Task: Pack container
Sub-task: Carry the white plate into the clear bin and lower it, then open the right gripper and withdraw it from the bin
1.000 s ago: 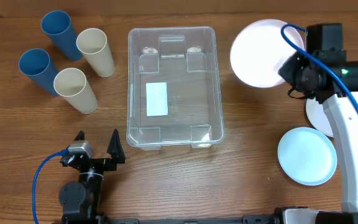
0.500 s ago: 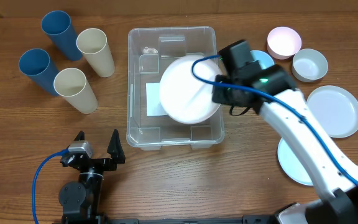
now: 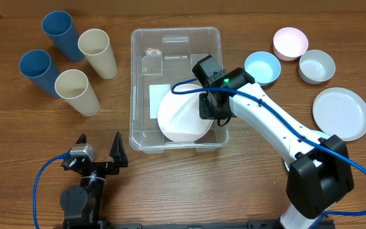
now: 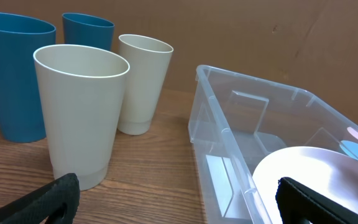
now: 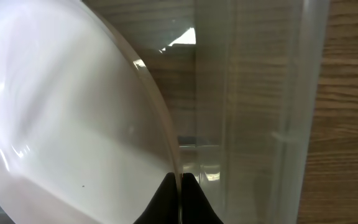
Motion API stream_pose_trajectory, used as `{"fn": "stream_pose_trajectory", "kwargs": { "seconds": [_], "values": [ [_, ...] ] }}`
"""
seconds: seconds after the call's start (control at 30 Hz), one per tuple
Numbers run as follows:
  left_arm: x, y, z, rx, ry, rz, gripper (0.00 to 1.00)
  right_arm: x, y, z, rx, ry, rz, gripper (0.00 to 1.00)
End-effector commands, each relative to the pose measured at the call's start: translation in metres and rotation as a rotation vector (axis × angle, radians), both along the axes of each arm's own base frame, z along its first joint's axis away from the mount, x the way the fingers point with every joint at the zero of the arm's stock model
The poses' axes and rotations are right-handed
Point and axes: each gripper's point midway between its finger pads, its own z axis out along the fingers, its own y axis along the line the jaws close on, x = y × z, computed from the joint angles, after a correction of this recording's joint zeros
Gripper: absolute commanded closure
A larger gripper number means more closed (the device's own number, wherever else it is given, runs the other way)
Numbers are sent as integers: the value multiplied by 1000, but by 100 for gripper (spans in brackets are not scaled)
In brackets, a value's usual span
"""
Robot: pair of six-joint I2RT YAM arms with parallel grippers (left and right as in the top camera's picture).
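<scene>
The white plate already hangs between the container's sides, so my right gripper needs to go down a little into the container's front half next and let go of the plate's rim.
The container (image 3: 132, 83) is a large clear bin at the table's middle with a white label (image 3: 157, 98) on its base. My right gripper (image 3: 210, 105) is shut on the rim of a white plate (image 3: 183, 117), which hangs over the bin's front half. In the right wrist view the fingertips (image 5: 166, 193) pinch the plate (image 5: 61, 112) edge beside the container wall (image 5: 260, 112). My left gripper (image 3: 98, 147) stands open near the front left, nothing between its fingers. Its view shows the container (image 4: 241, 106) and the plate (image 4: 309, 174) to the right.
Two blue cups (image 3: 61, 35) (image 3: 38, 71) and two cream cups (image 3: 98, 53) (image 3: 76, 91) lie left of the bin. At the right stand a blue bowl (image 3: 262, 67), a pink bowl (image 3: 290, 43), a grey bowl (image 3: 316, 66) and another white plate (image 3: 340, 113).
My right arm swung left from the back right with the white plate and brought it down over the container's front half. The left arm has stayed put.
</scene>
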Motion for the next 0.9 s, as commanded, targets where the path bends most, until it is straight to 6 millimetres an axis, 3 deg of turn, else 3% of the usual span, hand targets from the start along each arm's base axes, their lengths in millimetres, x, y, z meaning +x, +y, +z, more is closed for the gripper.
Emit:
{"fn": "stream_pose_trajectory", "kwargs": {
  "seconds": [0.0,0.4,0.43,0.5,0.53,0.67,0.87],
  "values": [
    [0,3,0,-12,-4,15,0,3,1,3,2,-18,8,96],
    [0,3,0,-12,-4,15,0,-11,0,-34,13,32,12,96],
    [0,3,0,-12,-4,15,0,-11,1,-34,13,32,12,93],
    [0,3,0,-13,-4,15,0,-11,1,-34,13,31,13,63],
    [0,3,0,-12,-4,15,0,-10,1,-34,13,31,16,55],
    [0,3,0,-12,-4,15,0,-7,4,-28,23,20,34,49],
    [0,3,0,-12,-4,15,0,9,15,16,51,-27,44,49]
  ]
}}
